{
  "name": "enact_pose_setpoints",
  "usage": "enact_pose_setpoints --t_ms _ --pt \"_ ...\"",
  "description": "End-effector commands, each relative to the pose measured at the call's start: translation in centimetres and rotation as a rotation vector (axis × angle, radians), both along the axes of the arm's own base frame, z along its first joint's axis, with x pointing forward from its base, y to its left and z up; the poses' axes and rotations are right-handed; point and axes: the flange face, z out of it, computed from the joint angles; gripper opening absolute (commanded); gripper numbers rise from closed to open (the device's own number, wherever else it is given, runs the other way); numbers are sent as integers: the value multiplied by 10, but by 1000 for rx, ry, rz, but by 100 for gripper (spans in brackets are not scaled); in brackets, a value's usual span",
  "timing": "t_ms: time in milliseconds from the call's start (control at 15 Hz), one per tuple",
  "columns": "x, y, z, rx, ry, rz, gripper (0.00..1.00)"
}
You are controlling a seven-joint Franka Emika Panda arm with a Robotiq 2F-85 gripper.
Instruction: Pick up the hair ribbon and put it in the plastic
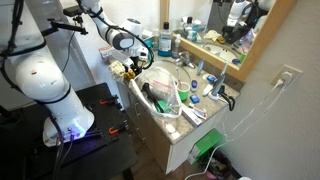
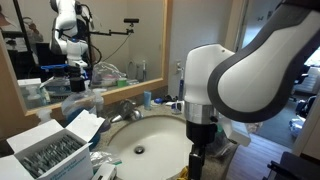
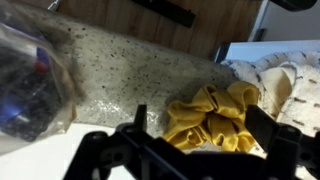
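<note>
I should lower my gripper onto the bunched middle of the yellow scrunchie (image 3: 214, 118) and close it there, because its open fingers are already on either side of the fabric.
The hair ribbon (image 3: 210, 115) is a yellow scrunchie lying on the speckled stone counter (image 3: 120, 70), seen in the wrist view. My gripper (image 3: 200, 132) is open just above it, with one dark finger on each side of the scrunchie. In an exterior view the gripper (image 1: 128, 68) hangs over the counter's end beside the sink, with a yellow spot (image 1: 120, 70) under it. The clear plastic (image 3: 35, 85), with dark items inside, lies at the left of the wrist view. A crumpled clear plastic (image 1: 163, 90) also shows in the sink area.
The white sink (image 2: 145, 140) with its faucet (image 2: 128, 108) fills the counter. A white box of items (image 2: 50, 150) stands beside it. Bottles (image 1: 166, 42) and clutter line the mirror (image 1: 225, 25). A patterned cloth (image 3: 285, 75) lies right of the scrunchie.
</note>
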Motion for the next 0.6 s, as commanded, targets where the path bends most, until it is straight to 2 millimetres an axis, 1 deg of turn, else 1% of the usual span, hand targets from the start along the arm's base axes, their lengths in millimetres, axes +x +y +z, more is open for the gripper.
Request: enact_pose_setpoints --t_ms 0,267,533 --pt "4 -1 -2 -13 -17 29 100" --pt "6 1 -3 -48 -18 66 100" --pt "12 7 -9 -57 -27 108 100"
